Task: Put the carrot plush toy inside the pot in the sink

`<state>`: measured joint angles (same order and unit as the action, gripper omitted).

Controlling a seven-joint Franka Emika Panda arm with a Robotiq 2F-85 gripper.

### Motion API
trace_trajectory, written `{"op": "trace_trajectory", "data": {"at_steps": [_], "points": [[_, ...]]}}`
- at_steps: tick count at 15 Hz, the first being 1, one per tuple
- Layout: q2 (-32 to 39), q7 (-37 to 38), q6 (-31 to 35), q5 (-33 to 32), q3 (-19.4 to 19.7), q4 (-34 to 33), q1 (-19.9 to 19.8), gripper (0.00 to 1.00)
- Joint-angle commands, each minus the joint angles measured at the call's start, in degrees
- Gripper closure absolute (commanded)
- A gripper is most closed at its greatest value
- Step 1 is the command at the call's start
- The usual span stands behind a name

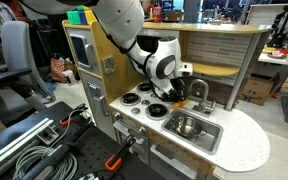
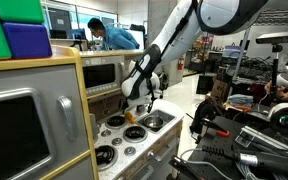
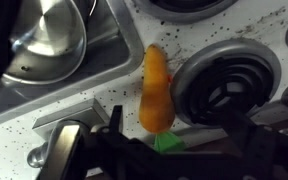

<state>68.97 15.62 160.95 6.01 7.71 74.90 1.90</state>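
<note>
The spread fingers of my gripper come down astride the carrot plush toy (image 3: 156, 92) next, shifting from the green end toward the orange body.
The carrot plush toy (image 3: 156, 92), orange with a green top, lies on the speckled countertop between the sink (image 3: 84, 75) and a black burner (image 3: 229, 80). It shows as a small orange spot in an exterior view (image 2: 131, 117). The silver pot (image 3: 52, 35) sits in the sink and also shows in an exterior view (image 1: 187, 126). My gripper (image 3: 181, 128) is open and hangs just above the carrot's green end, with one finger on each side and not touching it. The gripper shows in both exterior views (image 1: 167, 92) (image 2: 139, 100).
A toy kitchen counter (image 1: 239, 145) carries several black burners (image 1: 139, 98) and a faucet (image 1: 199, 92) behind the sink. A toy oven and microwave unit (image 2: 44, 110) stands beside the stove. Cables and clamps lie on a black workbench.
</note>
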Motion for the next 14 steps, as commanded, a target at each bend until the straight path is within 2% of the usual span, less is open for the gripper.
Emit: {"op": "trace_trajectory", "data": {"at_steps": [1,3,7,12,13,14], "points": [[0.99,0.86,1.18,-0.08,0.54,-0.98,0.1,0.0],[2.59,2.06,2.13,0.05,1.25,-2.25,0.45,0.0],[5.78,3.16,-0.55,0.13,1.12,-5.07,0.7,0.0],[10.42,3.64,3.4,0.38,0.1,-8.57,1.02,0.0],[11.01,3.32,4.4,0.42,-0.27,-9.04,1.02,0.25],[11.51,3.14,5.25,0.4,-0.41,-9.42,1.21,0.26]]}}
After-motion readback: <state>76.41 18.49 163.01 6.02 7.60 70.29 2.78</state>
